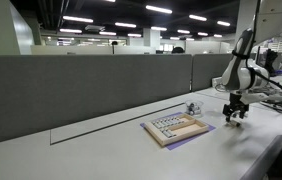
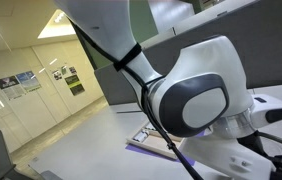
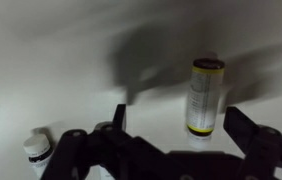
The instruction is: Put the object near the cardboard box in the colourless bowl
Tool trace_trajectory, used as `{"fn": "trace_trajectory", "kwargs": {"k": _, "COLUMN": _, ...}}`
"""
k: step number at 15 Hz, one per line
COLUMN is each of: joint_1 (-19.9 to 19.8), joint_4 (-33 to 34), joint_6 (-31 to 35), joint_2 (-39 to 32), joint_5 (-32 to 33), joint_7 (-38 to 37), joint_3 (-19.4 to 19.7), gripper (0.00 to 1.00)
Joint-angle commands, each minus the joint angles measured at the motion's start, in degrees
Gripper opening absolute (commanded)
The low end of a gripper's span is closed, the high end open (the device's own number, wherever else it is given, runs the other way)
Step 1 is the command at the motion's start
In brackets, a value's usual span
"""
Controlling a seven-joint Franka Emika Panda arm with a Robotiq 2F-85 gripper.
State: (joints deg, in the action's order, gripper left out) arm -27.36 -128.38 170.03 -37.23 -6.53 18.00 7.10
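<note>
My gripper is low, and the small white bottle is already between its open fingers, so I will keep my gripper low, ease it toward the nearer yellow band and close there.
The cardboard box (image 1: 174,127) is a flat tan tray with pale pieces inside, lying on a purple sheet on the table. The colourless bowl (image 1: 192,108) stands just behind the tray's far corner. My gripper (image 1: 234,116) hangs low over the table, to the right of the tray. In the wrist view my gripper (image 3: 175,112) is open. A small white bottle with yellow bands (image 3: 205,95) lies between the fingers, nearer one finger and untouched. In an exterior view the arm hides most of the scene; only a tray corner (image 2: 144,134) shows.
A second small white bottle with a white cap (image 3: 38,150) sits at the lower corner of the wrist view. A grey partition wall (image 1: 91,90) runs along the back of the table. The table's front edge (image 1: 251,150) is far from the tray.
</note>
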Motion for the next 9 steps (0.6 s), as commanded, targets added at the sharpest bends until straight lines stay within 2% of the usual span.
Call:
{"fn": "trace_trajectory", "kwargs": {"k": 1, "joint_1": -1.45, "joint_4": 1.78, "joint_6": -0.87, "joint_2": -0.88, "joint_5": 0.98, "joint_7": -1.89, "joint_3": -1.52, "gripper": 0.75}}
{"fn": "trace_trajectory", "kwargs": {"k": 9, "joint_1": -0.86, "joint_4": 3.21, "joint_6": -2.45, "joint_2": -0.60, "joint_5": 0.29, "joint_7": -4.20, "joint_3": -1.26, "gripper": 0.13}}
